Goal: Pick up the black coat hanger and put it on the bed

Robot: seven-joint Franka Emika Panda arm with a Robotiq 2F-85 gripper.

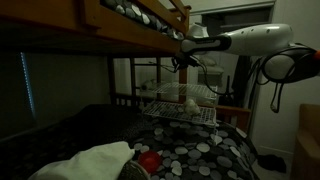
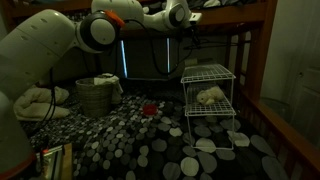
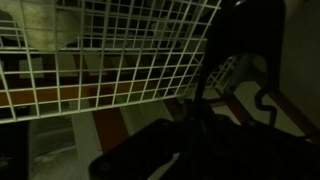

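The wire rack is below the hanger, so I should draw my gripper back toward my base, tilt it down and lower it toward the open cover near the red object to release.
The bed (image 1: 205,150) has a black cover dotted with white and grey circles and fills the lower part of both exterior views (image 2: 120,150). My gripper (image 1: 180,60) is raised high under the upper bunk, above the white wire rack (image 1: 180,100), and it also shows in an exterior view (image 2: 190,32). In the very dark wrist view the jaws (image 3: 198,120) look closed on a thin black rod of the black coat hanger (image 3: 228,45), which runs up to the right over the rack's grid (image 3: 110,50).
The wire rack (image 2: 210,90) stands on the bed and holds a pale soft item (image 2: 210,96). A red object (image 2: 149,108) lies on the cover. A basket (image 2: 97,95) and white bedding (image 2: 40,100) sit at one end. The wooden upper bunk rail (image 1: 130,25) is close overhead.
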